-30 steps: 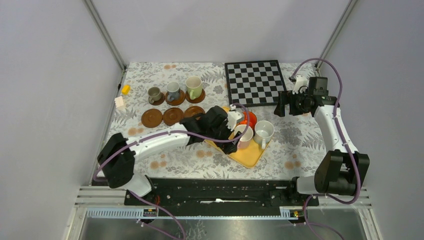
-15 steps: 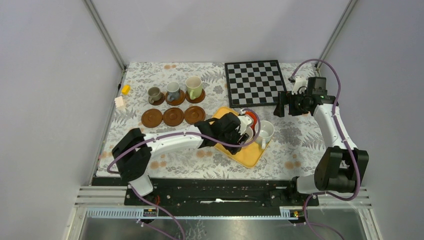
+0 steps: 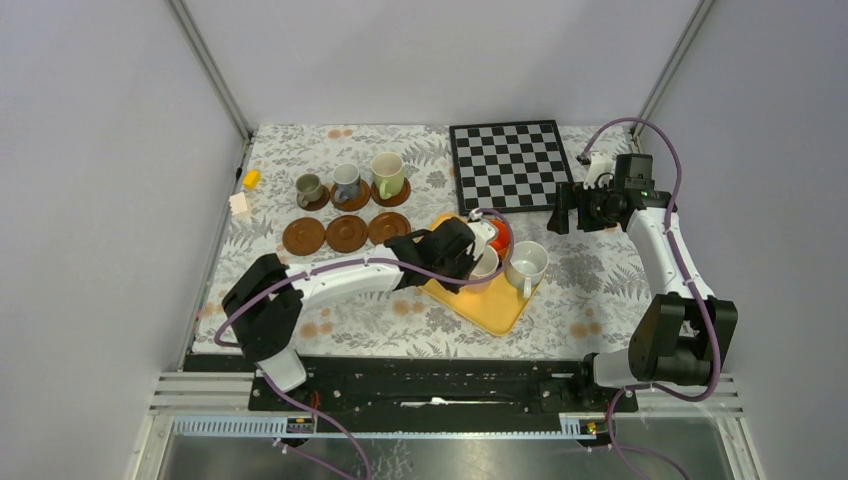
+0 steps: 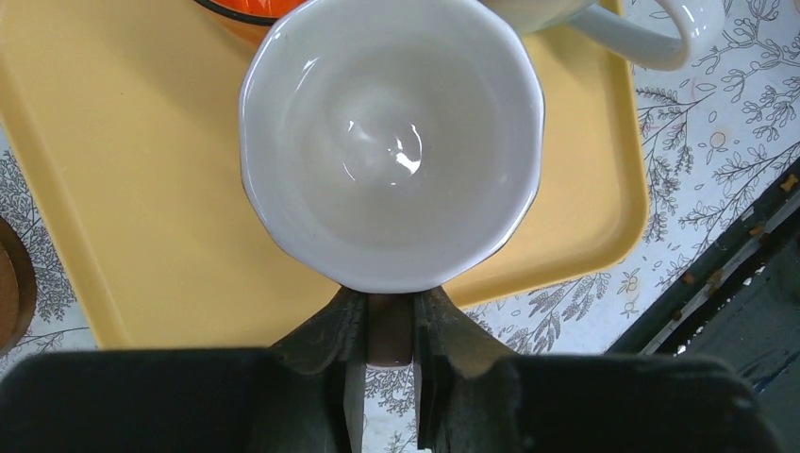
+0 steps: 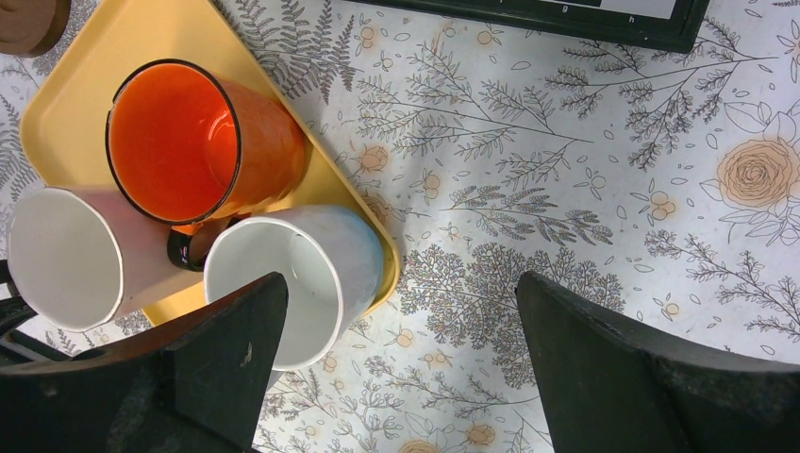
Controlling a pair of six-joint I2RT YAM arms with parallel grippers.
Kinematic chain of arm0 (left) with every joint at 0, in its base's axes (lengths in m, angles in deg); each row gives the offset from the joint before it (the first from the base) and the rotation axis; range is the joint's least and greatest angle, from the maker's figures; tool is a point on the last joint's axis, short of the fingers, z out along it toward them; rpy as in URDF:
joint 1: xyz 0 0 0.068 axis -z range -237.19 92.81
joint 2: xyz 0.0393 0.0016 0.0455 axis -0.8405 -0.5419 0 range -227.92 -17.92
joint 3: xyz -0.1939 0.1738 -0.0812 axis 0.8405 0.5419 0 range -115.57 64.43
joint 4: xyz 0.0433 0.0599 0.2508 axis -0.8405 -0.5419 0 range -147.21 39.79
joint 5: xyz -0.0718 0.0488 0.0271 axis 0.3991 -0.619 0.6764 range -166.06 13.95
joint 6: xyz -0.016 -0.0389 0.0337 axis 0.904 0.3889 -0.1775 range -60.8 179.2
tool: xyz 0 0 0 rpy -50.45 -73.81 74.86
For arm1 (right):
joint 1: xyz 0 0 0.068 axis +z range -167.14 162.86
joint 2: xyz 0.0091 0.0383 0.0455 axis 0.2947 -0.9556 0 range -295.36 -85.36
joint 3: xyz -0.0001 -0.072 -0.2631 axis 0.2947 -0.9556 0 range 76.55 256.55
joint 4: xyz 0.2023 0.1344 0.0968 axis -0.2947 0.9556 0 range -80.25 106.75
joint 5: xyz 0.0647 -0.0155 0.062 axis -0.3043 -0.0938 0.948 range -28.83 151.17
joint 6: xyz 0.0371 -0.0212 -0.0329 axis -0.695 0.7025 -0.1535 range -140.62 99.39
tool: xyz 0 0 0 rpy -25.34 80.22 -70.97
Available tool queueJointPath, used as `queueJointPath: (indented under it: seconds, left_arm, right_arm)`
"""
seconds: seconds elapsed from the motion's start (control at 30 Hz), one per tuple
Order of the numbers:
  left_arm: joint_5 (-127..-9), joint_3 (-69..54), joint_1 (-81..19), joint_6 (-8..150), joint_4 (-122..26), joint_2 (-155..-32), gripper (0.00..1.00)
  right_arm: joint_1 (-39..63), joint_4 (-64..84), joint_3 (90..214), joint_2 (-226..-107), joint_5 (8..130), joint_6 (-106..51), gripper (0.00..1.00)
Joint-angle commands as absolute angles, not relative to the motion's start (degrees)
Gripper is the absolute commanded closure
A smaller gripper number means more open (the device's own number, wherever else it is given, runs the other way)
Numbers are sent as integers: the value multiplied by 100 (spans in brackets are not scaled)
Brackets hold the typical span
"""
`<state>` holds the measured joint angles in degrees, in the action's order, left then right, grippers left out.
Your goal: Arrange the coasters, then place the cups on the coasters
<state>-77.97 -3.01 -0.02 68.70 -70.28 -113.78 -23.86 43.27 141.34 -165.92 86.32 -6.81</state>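
Observation:
My left gripper will carry the pinkish cup onto the empty coaster farthest from the tray, since the coaster lies to the gripper's left in the top view.
Three cups stand on the yellow tray (image 3: 497,308): an orange-red cup (image 3: 499,236), a white cup (image 3: 527,262) and a pinkish cup (image 3: 485,262) with a white inside (image 4: 391,142). My left gripper (image 4: 390,316) is shut on the pinkish cup's handle (image 4: 391,335), over the tray's near left part. Three empty brown coasters (image 3: 346,232) lie in a row left of the tray. Behind them, a grey-brown cup (image 3: 309,188), a blue-grey cup (image 3: 347,182) and a pale green cup (image 3: 388,173) each stand on a coaster. My right gripper (image 5: 401,349) hangs open above the tablecloth, right of the tray.
A chessboard (image 3: 510,165) lies at the back right. A small yellow block (image 3: 251,179) and a white block (image 3: 239,204) sit near the left edge. The black rail runs along the near edge.
My left arm reached right over the tray and its jaws closed on the pinkish cup's handle. The right arm barely moved.

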Motion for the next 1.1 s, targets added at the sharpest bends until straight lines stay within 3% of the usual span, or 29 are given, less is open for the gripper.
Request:
queueJointPath:
  seconds: [0.0, 0.5, 1.07]
  left_arm:
    - [-7758, -348, -217, 6788, -6797, -10917, 100]
    - [-6786, -219, -743, 6085, -7631, -9591, 100]
    - [-6239, 208, -4717, 4996, -8203, -8129, 100]
  right_arm:
    - [-2408, 4245, 14203, -16588, 8774, -690, 2]
    - [-2408, 4305, 14250, -16548, 8884, -664, 2]
    - [-2408, 4250, 14196, -16523, 9084, -664, 2]
